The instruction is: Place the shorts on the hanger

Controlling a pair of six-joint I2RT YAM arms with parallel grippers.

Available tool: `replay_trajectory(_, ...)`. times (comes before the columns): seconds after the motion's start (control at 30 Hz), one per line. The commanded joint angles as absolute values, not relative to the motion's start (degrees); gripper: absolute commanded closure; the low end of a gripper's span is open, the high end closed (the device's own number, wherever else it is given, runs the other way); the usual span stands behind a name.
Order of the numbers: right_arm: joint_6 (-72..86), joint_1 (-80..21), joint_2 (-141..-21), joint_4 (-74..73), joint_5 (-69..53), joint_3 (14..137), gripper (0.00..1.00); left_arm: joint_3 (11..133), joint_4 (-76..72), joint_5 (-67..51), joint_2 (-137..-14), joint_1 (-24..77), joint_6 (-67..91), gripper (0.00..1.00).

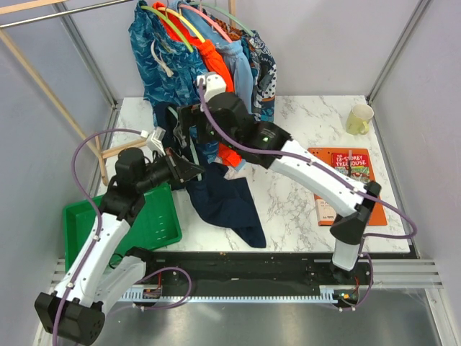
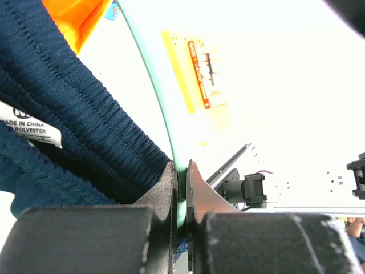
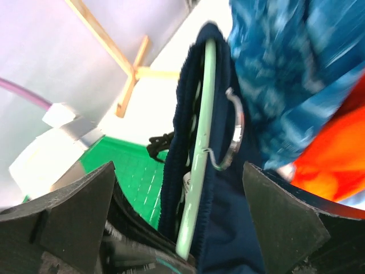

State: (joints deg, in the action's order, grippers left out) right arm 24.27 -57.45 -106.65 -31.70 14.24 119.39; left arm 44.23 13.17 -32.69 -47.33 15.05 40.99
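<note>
The robot's left hand next has to carry the mint-green hanger up and outward, toward the left in the top view, to the rack's top bar, where the other hangers hang.
The navy shorts (image 1: 225, 203) hang from between the two grippers and drape onto the marble table. In the left wrist view my left gripper (image 2: 181, 178) is shut on the thin bar of the mint-green hanger (image 2: 153, 85), with the shorts' elastic waistband (image 2: 74, 114) bunched against its left finger. In the right wrist view the hanger (image 3: 201, 131) with its metal hook (image 3: 235, 134) stands upright inside the shorts' waistband (image 3: 178, 160). My right gripper (image 3: 182, 228) is open, its fingers (image 3: 74, 214) wide on either side of them. From above, the left gripper (image 1: 189, 171) sits just below the right gripper (image 1: 180, 130).
A rack at the back holds teal patterned shorts (image 1: 155, 58), orange shorts (image 1: 216, 61) and other hangers. A green tray (image 1: 148, 227) sits at the table's left front. An orange book (image 1: 346, 180) lies at the right, a pale cup (image 1: 359, 119) at the far right.
</note>
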Motion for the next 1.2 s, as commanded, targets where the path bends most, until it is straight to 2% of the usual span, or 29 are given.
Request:
replay_trajectory(0.0,15.1,-56.3,-96.6,-27.2,16.8,119.0,0.02,51.8,5.1,-33.6,-45.9,13.9,40.3,0.98)
replay_trajectory(0.23,11.2,-47.7,-88.2,-27.3,18.0,115.3,0.02,69.0,7.9,-29.4,-55.9,9.9,44.3,0.98)
replay_trajectory(0.37,11.2,-42.5,-84.6,-27.4,17.8,114.3,0.02,76.3,3.7,-34.4,-62.0,2.3,56.5,0.98)
replay_trajectory(0.47,9.9,-40.7,-82.7,-27.5,17.9,113.6,0.02,80.2,1.4,-36.7,-66.3,0.6,60.4,0.98)
replay_trajectory(0.67,9.8,-39.6,-80.0,-27.3,17.8,109.7,0.02,86.7,-7.3,-39.7,-72.5,0.4,57.1,0.98)
replay_trajectory(1.17,9.8,-38.7,-77.6,-25.5,17.1,105.0,0.02,99.5,-9.4,-40.2,-84.1,-1.6,48.9,0.98)
